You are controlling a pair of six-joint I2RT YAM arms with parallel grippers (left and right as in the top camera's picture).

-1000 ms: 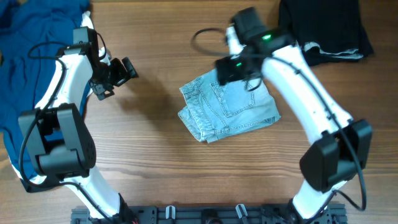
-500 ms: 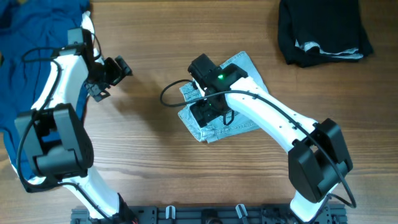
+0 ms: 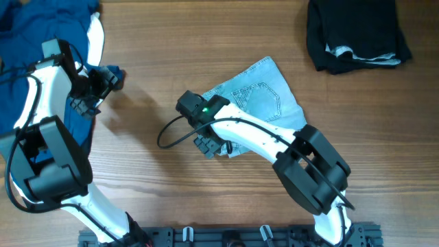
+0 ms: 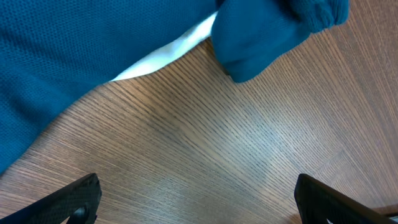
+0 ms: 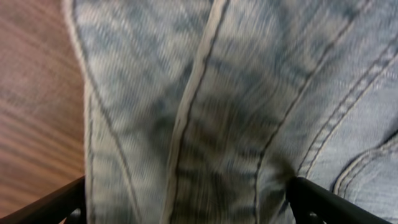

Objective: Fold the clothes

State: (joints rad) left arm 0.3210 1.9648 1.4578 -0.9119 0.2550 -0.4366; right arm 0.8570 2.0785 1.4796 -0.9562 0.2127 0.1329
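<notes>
I will move my right gripper slightly outward and close it on the raised seamed edge of the shorts, because that edge is between its open fingers.
The pale blue denim shorts (image 3: 264,103) lie folded near the table's middle, a stitched back pocket facing up. My right gripper (image 3: 209,145) is at their lower left edge. In the right wrist view the denim (image 5: 217,93) fills the frame, and my right gripper (image 5: 186,208) is open with its fingers wide apart and seamed cloth between them. My left gripper (image 3: 106,79) is far left, apart from the shorts. In the left wrist view it (image 4: 199,205) is open and empty over bare wood.
A dark blue garment (image 3: 27,41) lies at the far left, and its edge shows in the left wrist view (image 4: 93,43). A black garment (image 3: 357,31) lies at the back right. The right arm's cable (image 3: 164,134) loops left of the shorts.
My right arm swung from the shorts' far side across to their lower left edge. The shorts stayed in place. My left gripper drew left toward the blue garment.
</notes>
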